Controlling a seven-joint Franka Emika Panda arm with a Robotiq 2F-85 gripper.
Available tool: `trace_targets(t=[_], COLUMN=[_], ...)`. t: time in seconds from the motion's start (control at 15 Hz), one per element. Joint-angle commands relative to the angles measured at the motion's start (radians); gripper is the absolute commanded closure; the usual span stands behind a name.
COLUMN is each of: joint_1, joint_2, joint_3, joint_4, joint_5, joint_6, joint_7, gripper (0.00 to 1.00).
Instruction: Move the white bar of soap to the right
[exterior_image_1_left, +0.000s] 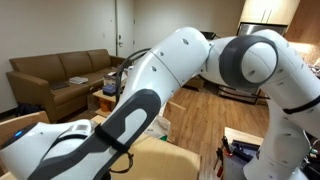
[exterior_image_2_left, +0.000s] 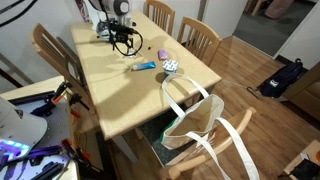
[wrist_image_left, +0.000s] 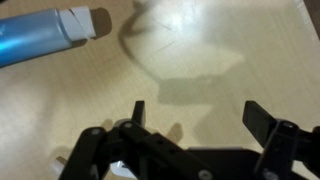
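Only table shows between my fingers. My gripper will next go down and move toward the white bit at the lower left in the wrist view.
My gripper (wrist_image_left: 197, 115) is open and empty, low over the bare wooden table (exterior_image_2_left: 120, 95). In an exterior view it is near the table's far end (exterior_image_2_left: 122, 40). The white bar of soap does not show clearly. A small white bit (wrist_image_left: 120, 170) peeks out behind the gripper body at the lower left of the wrist view, and I cannot tell what it is. A blue bottle with a white cap (wrist_image_left: 45, 35) lies ahead of the left finger, also seen mid-table (exterior_image_2_left: 143, 67). The arm (exterior_image_1_left: 170, 80) blocks the table in an exterior view.
A pale patterned cup (exterior_image_2_left: 170, 66) and a small purple item (exterior_image_2_left: 161, 53) sit near the blue bottle. A white tote bag (exterior_image_2_left: 195, 120) hangs at the table's near edge. Wooden chairs (exterior_image_2_left: 200, 35) surround the table. A dark backpack (exterior_image_2_left: 280, 78) lies on the floor.
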Motion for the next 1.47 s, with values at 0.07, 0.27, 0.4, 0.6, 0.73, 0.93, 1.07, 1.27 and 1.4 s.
trace_targets(t=[0.07, 0.27, 0.4, 0.6, 0.73, 0.93, 1.07, 1.27, 1.4], joint_1=[0.052, 0.106, 0.129, 0.149, 0.150, 0.124, 0.118, 0.103, 0.096], joint_2=[0.068, 0.097, 0.103, 0.103, 0.111, 0.103, 0.093, 0.089, 0.087], joint_3=[-0.010, -0.050, -0.081, -0.119, -0.127, -0.116, -0.124, -0.124, -0.119], joint_4=[0.095, 0.131, 0.130, 0.115, 0.103, 0.042, -0.003, -0.043, -0.056], joint_5=[-0.055, -0.076, -0.104, -0.123, -0.104, -0.074, -0.068, -0.105, -0.103], joint_6=[-0.038, -0.004, 0.040, 0.111, 0.174, 0.297, 0.367, 0.422, 0.441], joint_7=[0.049, 0.071, 0.095, 0.119, 0.133, 0.144, 0.167, 0.229, 0.248], gripper=[0.00, 0.00, 0.00, 0.00, 0.00, 0.00, 0.00, 0.00, 0.00])
